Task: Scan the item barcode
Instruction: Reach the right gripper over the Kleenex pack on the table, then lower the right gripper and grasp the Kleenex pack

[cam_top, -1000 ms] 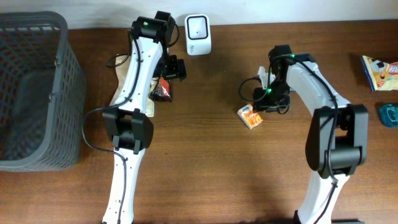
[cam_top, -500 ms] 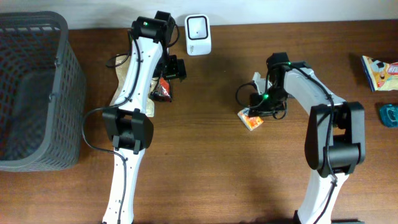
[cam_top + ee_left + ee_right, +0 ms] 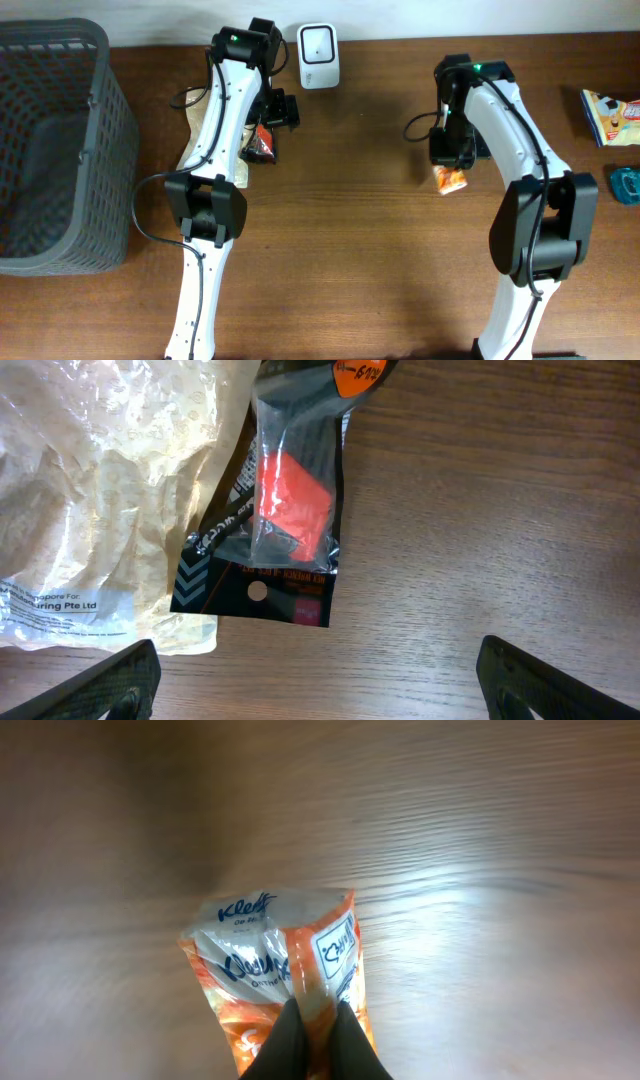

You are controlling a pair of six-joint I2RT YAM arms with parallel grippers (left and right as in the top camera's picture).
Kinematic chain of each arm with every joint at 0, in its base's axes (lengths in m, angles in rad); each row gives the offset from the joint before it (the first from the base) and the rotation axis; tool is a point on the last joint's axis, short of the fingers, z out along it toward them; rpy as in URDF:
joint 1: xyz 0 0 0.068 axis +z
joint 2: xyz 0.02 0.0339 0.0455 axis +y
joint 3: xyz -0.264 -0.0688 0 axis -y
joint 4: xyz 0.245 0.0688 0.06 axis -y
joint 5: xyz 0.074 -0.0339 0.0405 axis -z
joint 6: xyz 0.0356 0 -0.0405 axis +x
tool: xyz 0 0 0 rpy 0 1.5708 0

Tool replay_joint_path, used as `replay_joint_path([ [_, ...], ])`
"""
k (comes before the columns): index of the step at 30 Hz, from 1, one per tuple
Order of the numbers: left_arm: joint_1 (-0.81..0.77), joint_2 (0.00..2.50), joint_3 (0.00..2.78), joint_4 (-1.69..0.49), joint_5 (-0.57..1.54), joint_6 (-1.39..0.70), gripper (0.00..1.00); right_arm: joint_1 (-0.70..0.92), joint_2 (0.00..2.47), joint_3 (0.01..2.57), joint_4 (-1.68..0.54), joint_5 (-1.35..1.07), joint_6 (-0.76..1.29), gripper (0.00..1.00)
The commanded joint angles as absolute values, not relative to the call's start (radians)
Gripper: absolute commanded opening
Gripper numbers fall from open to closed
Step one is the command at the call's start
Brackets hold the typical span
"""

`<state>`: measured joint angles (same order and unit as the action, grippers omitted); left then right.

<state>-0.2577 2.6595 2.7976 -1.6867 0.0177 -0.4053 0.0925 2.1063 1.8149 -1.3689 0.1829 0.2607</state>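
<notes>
I need to swing my right gripper left in the overhead view and release the tissue pack (image 3: 451, 180) on the bare wood between my arms.
My right gripper (image 3: 447, 162) is shut on the item, a small orange and white tissue pack (image 3: 451, 180). In the right wrist view the two dark fingertips (image 3: 345, 1040) pinch the pack (image 3: 270, 960) along a fold, and it hangs above the blurred wood. The white barcode scanner (image 3: 318, 55) stands at the table's back edge, left of the right arm. My left gripper (image 3: 280, 110) is open, its fingers (image 3: 110, 685) spread wide over bare wood just below a black and red packet (image 3: 285, 510). No barcode shows on the pack.
A crinkled clear plastic bag (image 3: 100, 490) lies beside the black packet. A grey mesh basket (image 3: 100, 45) fills the far left. A yellow snack bag (image 3: 610, 115) and a teal object (image 3: 626, 184) lie at the right edge.
The right gripper has closed on the orange pack and carried it off the table, up and to the right. The left arm has not moved.
</notes>
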Motion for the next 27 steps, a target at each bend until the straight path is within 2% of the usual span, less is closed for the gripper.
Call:
replay_joint_path([
  [1,-0.255,2.628,2.809,-1.688,0.003,-0.411,0.99,0.142,2.083,1.806,-1.377,0.516,0.529,0.04],
  [4,-0.255,2.628,2.809,-1.688,0.003,-0.411,0.99,0.173,2.084,1.719,-1.357,0.639,0.646,0.04],
  [9,-0.255,2.628,2.809,-1.688,0.003,-0.411,0.99,0.218,2.084,1.584,-1.279,0.648,0.649,0.04],
  [18,-0.255,2.628,2.809,-1.688,0.003,-0.411,0.99,0.35,2.084,1.524,-1.213,0.45,0.649,0.08],
  [23,-0.255,2.628,2.809,-1.688,0.003,-0.411,0.99,0.43,2.084,1.524,-1.192,0.433,0.649,0.09],
  [27,-0.255,2.628,2.809,-1.688,0.003,-0.411,0.99,0.46,2.084,1.524,-1.219,0.595,0.694,0.05],
])
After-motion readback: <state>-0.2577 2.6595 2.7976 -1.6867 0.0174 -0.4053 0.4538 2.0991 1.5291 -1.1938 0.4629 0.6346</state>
